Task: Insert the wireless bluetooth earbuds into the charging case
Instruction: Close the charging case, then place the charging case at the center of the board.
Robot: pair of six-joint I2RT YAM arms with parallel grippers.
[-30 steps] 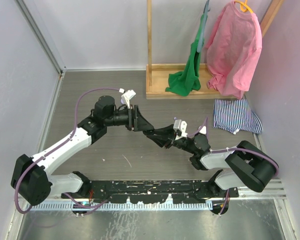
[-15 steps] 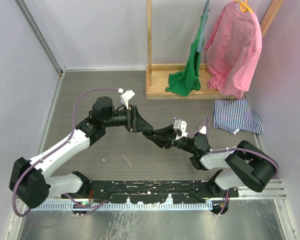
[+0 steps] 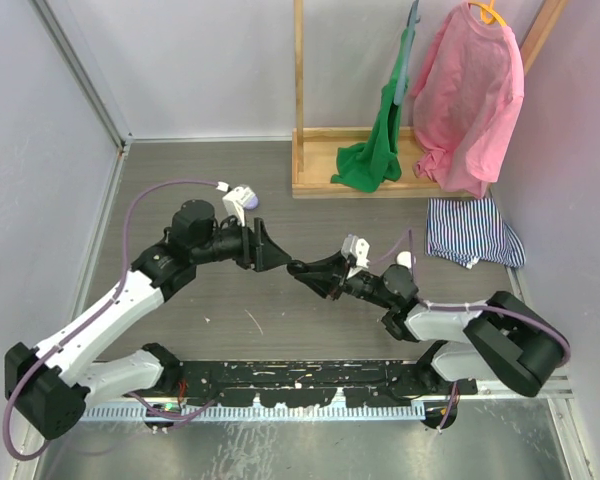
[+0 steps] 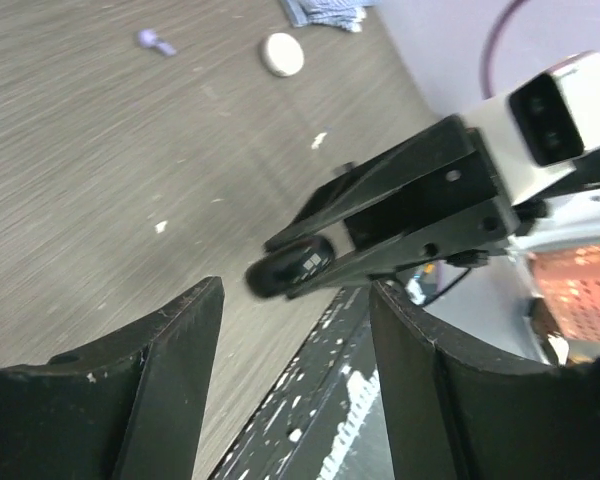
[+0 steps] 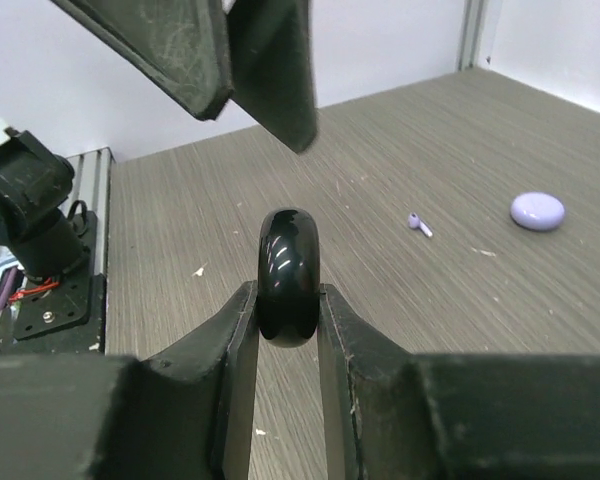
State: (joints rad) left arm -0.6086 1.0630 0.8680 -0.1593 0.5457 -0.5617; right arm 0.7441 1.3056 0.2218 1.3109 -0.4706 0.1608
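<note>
I will next swing my right gripper outward toward the striped cloth, and then I will lower the black case (image 5: pixel 287 258) onto the bare table between the white case and the wooden rack.
My right gripper (image 5: pixel 287 292) is shut on a glossy black round charging case (image 5: pixel 287 258), held on edge above the table; the lid looks closed. The same case (image 4: pixel 288 270) shows just beyond the tips of my left gripper (image 4: pixel 295 292), which is open and holds nothing. In the top view the left gripper (image 3: pixel 268 250) sits just left of the right gripper (image 3: pixel 300 268), tips apart. A lilac earbud (image 5: pixel 418 223) lies on the table in the right wrist view; a second one is the small lilac piece (image 4: pixel 155 41) in the left wrist view. No earbud is in either gripper.
A lilac case (image 5: pixel 537 211) lies on the table behind the left wrist (image 3: pixel 250 203). A white case (image 4: pixel 282 53) lies near the right arm (image 3: pixel 405 260). A wooden rack (image 3: pixel 310 180) with green and pink garments and a striped cloth (image 3: pixel 470 232) stand at the back right.
My left gripper has drawn back to the left, away from the black case, and its jaws have widened a little. The lilac case has come into view behind it. The right gripper barely moved.
</note>
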